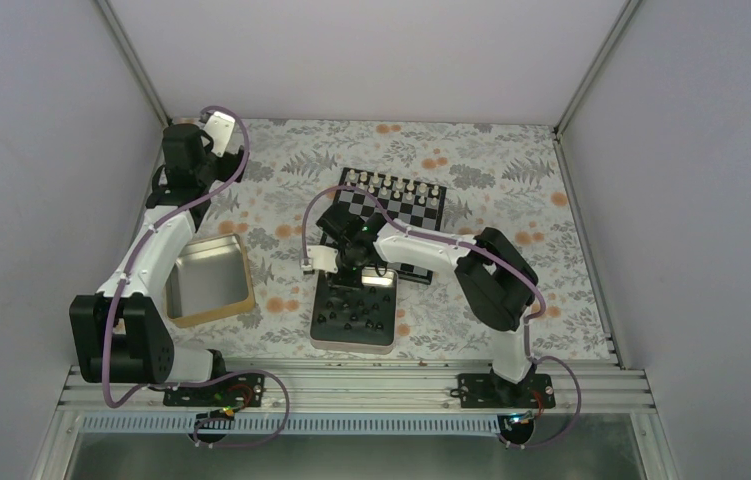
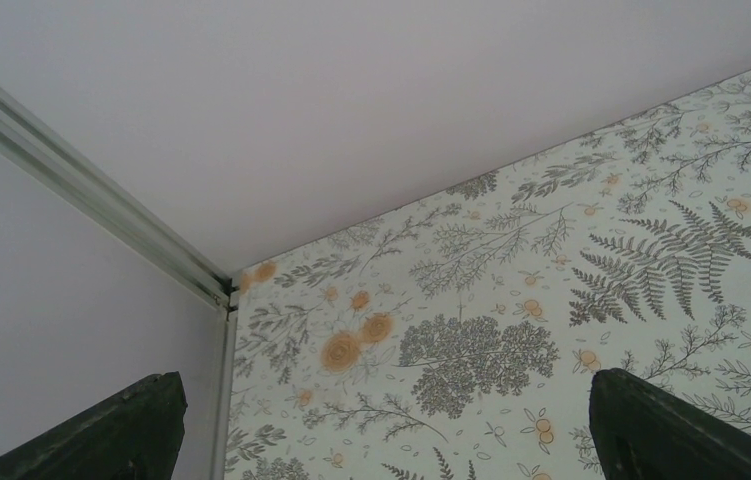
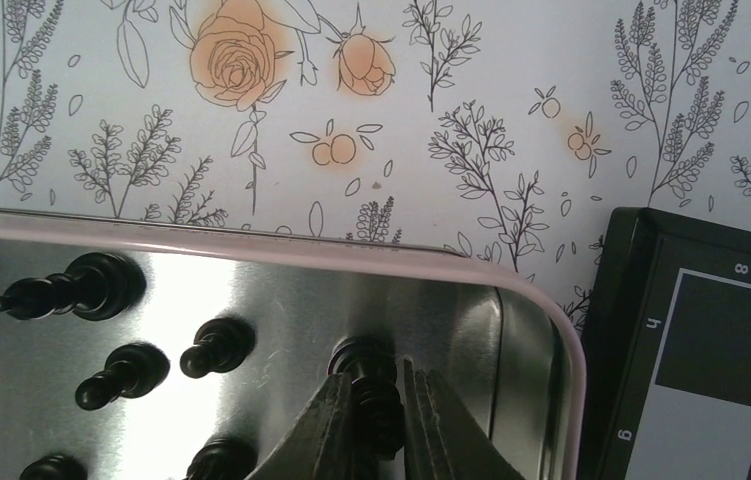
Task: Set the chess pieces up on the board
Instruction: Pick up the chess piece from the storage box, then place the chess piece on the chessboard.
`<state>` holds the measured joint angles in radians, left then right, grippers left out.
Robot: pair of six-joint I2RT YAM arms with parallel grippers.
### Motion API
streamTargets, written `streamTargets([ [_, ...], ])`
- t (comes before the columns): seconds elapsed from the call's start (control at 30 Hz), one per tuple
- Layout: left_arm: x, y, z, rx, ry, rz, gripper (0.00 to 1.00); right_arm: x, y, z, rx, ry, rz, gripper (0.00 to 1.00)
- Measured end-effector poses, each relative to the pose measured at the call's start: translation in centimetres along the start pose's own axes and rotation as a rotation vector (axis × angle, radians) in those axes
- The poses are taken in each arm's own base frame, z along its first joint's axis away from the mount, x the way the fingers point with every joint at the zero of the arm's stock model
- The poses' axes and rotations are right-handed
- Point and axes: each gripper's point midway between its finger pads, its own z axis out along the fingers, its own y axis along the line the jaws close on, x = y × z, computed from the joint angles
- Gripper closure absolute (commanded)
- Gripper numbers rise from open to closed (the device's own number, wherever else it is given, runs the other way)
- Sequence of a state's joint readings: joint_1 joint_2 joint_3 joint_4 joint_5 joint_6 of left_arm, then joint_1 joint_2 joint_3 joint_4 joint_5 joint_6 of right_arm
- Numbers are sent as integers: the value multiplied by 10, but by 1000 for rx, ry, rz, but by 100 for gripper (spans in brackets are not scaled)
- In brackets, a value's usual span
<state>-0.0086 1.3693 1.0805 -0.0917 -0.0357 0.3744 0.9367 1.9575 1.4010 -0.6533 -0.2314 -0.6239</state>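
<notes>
My right gripper lifts from the tin next and carries the black piece outward, then down onto the chessboard's near row (image 1: 406,269) (image 3: 699,435), since pale pieces line the chessboard's far edge.
The chessboard (image 1: 406,215) lies at the table's middle back, with a row of pale pieces (image 1: 393,183) along its far edge. Its corner also shows in the right wrist view (image 3: 711,360). Several black chess pieces (image 1: 356,315) lie in a silver rectangular tin (image 1: 323,335) in front of the board. My right gripper (image 3: 379,410) is down inside that tin (image 3: 541,300), its fingers closed on a black chess piece (image 3: 371,390) near the tin's corner by the board. Other black pieces (image 3: 101,285) lie to its left. My left gripper (image 2: 381,440) is open and empty, raised by the back left corner.
A gold-rimmed square tin (image 1: 206,280) stands empty at the left, under the left arm. Enclosure walls close in the floral table cover (image 1: 511,165) on the left, back and right. The right arm stretches over the board's near edge.
</notes>
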Motion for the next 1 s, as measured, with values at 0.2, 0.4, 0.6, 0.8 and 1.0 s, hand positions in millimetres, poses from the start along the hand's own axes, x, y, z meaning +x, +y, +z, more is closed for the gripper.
streamTargets([
  [0.2,0,0,0,1,0,0,0,-6,3,-11,-19,-11,1,94],
  [0.4,0,0,0,0,0,0,0,-36,-9,-60,39,-103,-11,94],
  [0.6,0,2,0,-8,2,-1,0,-33,-54,-111,170,-170,47,95],
  [0.8,-2,5,-3,-19,-4,-1,0,17,-111,-130,286,-127,186,95],
  [1.0,-3,5,-4,-23,-6,-1,0,46,-120,-118,298,-84,236,95],
])
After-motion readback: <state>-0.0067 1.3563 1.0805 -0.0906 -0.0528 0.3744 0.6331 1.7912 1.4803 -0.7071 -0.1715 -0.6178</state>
